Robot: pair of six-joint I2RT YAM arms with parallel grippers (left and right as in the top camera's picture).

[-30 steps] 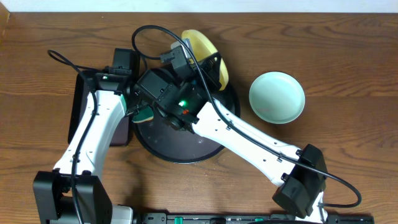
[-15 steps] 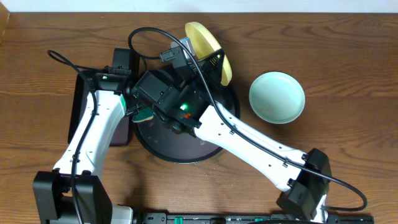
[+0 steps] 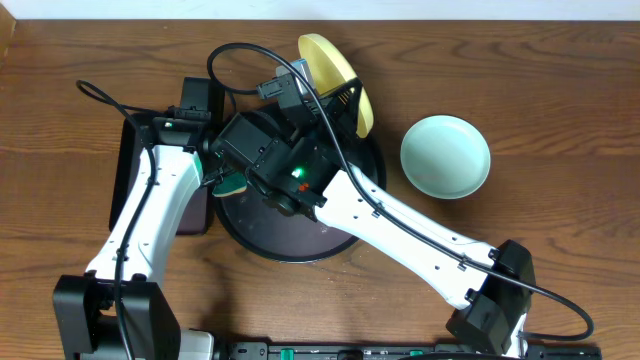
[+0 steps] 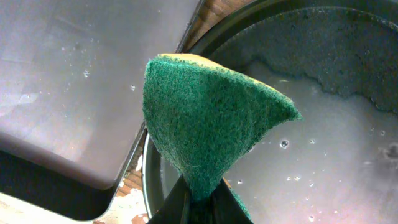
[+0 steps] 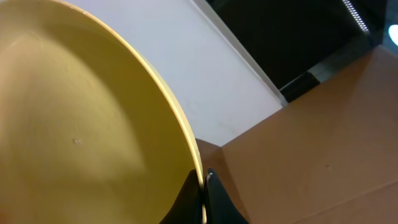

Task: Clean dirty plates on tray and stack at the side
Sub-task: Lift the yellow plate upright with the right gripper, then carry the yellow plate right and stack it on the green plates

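I need to swing my right gripper toward the mint plate next, which is uncovered beside the tray. Then I should turn the yellow plate (image 3: 335, 70) flat, lower it on top and release it.
My right gripper (image 3: 340, 100) is shut on the rim of the pale yellow plate (image 3: 335, 70) and holds it tilted on edge above the far side of the round black tray (image 3: 300, 235). The right wrist view shows the plate (image 5: 74, 124) filling the left, its rim pinched between the fingers (image 5: 202, 186). My left gripper (image 3: 232, 180) is shut on a green scouring sponge (image 4: 205, 124) over the tray's wet left rim (image 4: 149, 186). One mint plate (image 3: 446, 156) lies on the table to the right of the tray. The other mint plate is hidden.
A smaller black rectangular tray (image 3: 125, 170) lies left of the round tray, partly under my left arm; it shows in the left wrist view (image 4: 74, 81). Cables loop over the table's far side (image 3: 230, 55). Bare wooden table (image 3: 560, 110) surrounds the mint plate.
The right gripper has lifted and tilted the yellow plate a little further toward the far edge. The left arm has not moved.
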